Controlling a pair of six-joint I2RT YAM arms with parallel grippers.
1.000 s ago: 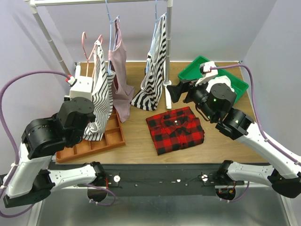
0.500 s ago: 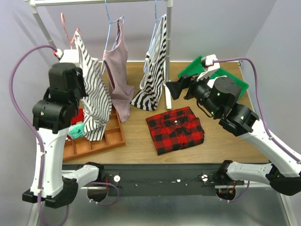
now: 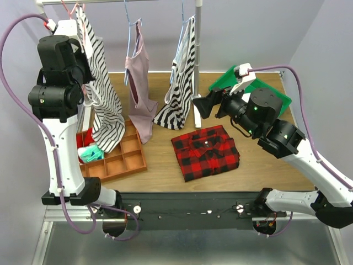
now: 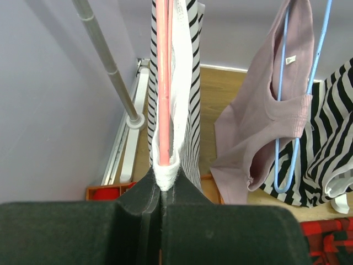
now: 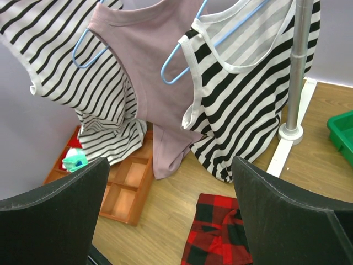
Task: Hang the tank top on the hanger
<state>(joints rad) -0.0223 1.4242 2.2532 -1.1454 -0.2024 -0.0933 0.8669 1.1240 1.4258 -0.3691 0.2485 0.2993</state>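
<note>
The rack bar's bare part (image 3: 91, 1) by the mauve top lies outward of my left gripper, so it will move the dressed hanger outward toward that top and release.
The tank top (image 3: 102, 94), white with thin black stripes, hangs on the pink-red hanger (image 4: 163, 83) high at the far left, close under the rack's top rail. My left gripper (image 3: 76, 21) is raised there. In the left wrist view it (image 4: 161, 185) is shut on the top's white shoulder edge (image 4: 165, 172) and the hanger wire. The hanger's hook (image 3: 67, 8) shows beside the rail. From the right wrist view the tank top (image 5: 71, 72) hangs at left. My right gripper (image 3: 199, 105) stands open with nothing between its fingers (image 5: 55, 215), hovering right of the rack's pole.
A mauve top (image 3: 138, 83) and a bold-striped top (image 3: 179, 83) hang on light blue hangers. The rack's upright pole (image 3: 197, 55) stands mid-table. A folded red plaid shirt (image 3: 205, 152) lies at centre, an orange divided tray (image 3: 118, 160) at left, a green bin (image 3: 265, 94) at back right.
My left arm has swung up from low over the orange tray to the rail at top left, carrying the tank top and hanger. The right arm has barely moved.
</note>
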